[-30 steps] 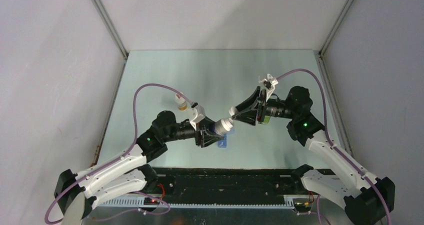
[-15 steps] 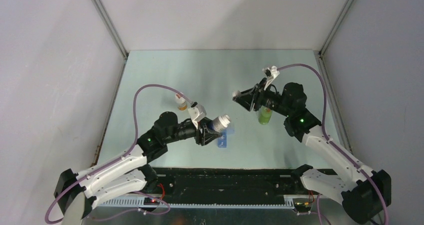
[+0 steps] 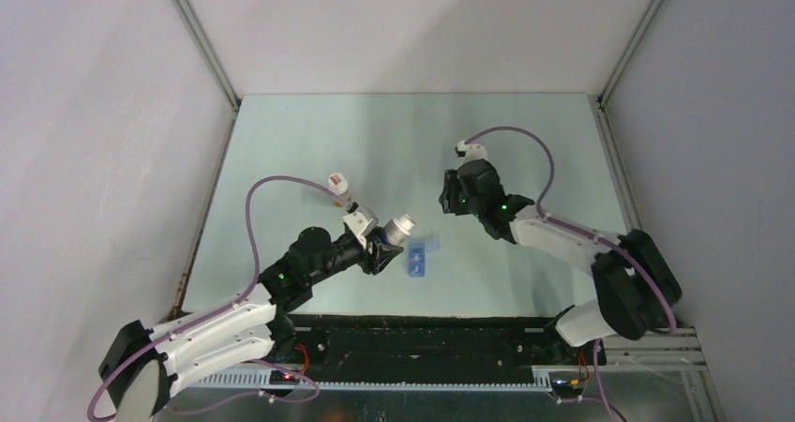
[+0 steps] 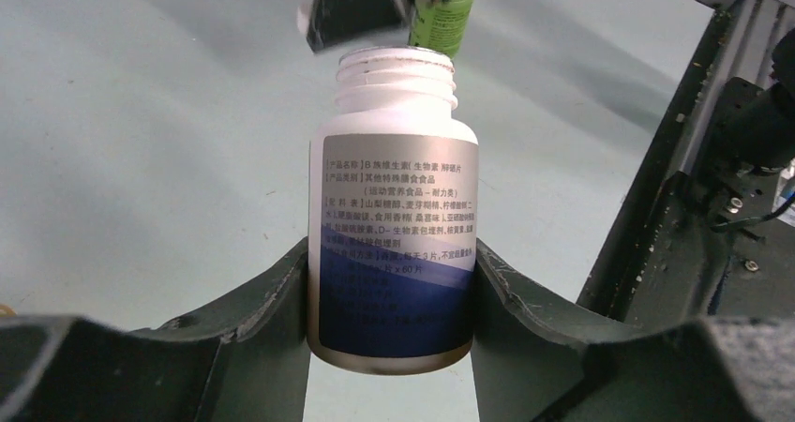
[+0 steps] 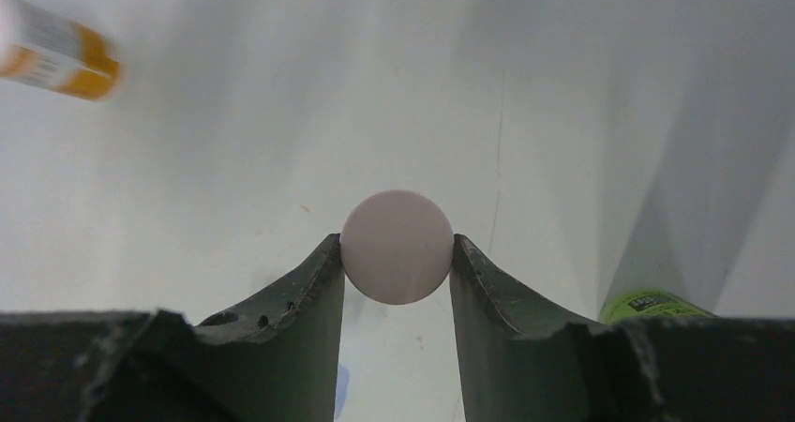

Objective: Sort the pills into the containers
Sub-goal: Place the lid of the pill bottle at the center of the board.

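Observation:
The bare table beneath my right gripper, beyond the pill box (image 3: pixel 417 258), is clear, so my right gripper needs to go down there next and release the white cap (image 5: pixel 396 246).
My left gripper (image 4: pixel 392 272) is shut on a white round bottle (image 4: pixel 394 225) with a blue and silver label. The bottle has no cap and its threaded mouth (image 4: pixel 397 61) is open. In the top view the bottle (image 3: pixel 403 227) is tilted just left of the translucent blue pill box (image 3: pixel 417 258). My right gripper (image 5: pixel 396 253) is shut on the bottle's white cap (image 5: pixel 396 246) and points down at the table; in the top view the right gripper (image 3: pixel 450 200) is right of and behind the pill box. No pills show.
A small bottle with an orange label (image 3: pixel 339 189) stands behind the left gripper and shows in the right wrist view (image 5: pixel 56 52). The green round bottle (image 5: pixel 652 305) stands by my right gripper and shows in the left wrist view (image 4: pixel 445 14). The black rail (image 3: pixel 422 338) runs along the near edge.
The right gripper pulled the white cap off the bottle, then swung away and turned down toward the table. The left gripper drew the open bottle slightly left.

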Motion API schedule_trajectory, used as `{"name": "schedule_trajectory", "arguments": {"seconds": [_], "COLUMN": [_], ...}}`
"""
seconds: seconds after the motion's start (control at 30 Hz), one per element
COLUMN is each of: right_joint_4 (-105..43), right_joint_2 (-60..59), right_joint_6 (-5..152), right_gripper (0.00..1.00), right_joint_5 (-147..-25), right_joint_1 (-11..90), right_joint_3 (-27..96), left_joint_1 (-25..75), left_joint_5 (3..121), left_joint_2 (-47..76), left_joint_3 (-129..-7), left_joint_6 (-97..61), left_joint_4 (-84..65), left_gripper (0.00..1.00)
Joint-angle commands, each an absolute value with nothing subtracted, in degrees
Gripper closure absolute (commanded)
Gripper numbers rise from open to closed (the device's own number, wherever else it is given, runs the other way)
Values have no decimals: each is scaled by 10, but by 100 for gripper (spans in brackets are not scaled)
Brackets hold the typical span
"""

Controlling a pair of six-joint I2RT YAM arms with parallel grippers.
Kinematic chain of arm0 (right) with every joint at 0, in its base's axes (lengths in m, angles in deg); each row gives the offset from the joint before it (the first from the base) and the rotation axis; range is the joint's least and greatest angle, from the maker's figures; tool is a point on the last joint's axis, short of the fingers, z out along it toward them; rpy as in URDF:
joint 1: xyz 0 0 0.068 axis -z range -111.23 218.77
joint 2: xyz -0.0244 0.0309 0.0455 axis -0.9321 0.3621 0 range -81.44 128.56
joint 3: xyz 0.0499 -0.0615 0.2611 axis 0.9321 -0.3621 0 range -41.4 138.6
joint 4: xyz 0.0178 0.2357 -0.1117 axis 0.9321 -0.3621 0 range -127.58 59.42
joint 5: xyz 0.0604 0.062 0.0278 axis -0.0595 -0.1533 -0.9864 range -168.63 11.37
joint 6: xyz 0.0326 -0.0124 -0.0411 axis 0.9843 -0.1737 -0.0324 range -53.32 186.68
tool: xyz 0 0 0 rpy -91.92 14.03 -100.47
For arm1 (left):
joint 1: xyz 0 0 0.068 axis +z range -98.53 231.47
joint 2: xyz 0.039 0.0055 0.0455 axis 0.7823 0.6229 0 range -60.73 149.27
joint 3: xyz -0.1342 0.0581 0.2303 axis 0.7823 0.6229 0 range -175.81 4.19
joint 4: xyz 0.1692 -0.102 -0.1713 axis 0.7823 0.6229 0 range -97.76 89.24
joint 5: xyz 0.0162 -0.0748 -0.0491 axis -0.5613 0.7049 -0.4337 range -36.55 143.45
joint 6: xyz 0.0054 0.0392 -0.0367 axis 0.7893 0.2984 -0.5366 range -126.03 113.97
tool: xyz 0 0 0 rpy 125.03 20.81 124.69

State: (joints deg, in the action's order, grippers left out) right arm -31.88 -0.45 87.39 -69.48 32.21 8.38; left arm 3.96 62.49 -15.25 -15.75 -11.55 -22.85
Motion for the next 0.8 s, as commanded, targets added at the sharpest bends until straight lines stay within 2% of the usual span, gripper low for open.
{"name": "schedule_trajectory", "arguments": {"seconds": [0.0,0.27,0.37,0.53,0.63,0.73,0.77], "right_joint_4": [-338,-355,-371,-380,-391,-422,-430], "right_joint_2": [53,154,166,177,175,165,157], "right_joint_6": [860,871,881,885,889,899,904], "right_gripper": [70,66,59,55,45,25,22], "right_joint_5": [-582,-569,-564,-586,-600,-602,-608], "right_joint_1": [294,286,285,285,285,286,288], "right_joint_3": [127,155,165,166,168,177,179], "left_joint_1": [40,40,40,39,40,40,40], "left_joint_5": [593,598,605,616,623,629,628], "left_joint_2": [-164,-158,-151,-150,-150,-151,-151], "left_joint_3": [-153,-147,-146,-143,-137,-128,-125], "left_joint_6": [-94,-93,-95,-89,-79,-76,-75], "left_joint_4": [-277,-283,-282,-277,-283,-294,-298], "left_gripper": [100,100,100,100,100,100,100]}}
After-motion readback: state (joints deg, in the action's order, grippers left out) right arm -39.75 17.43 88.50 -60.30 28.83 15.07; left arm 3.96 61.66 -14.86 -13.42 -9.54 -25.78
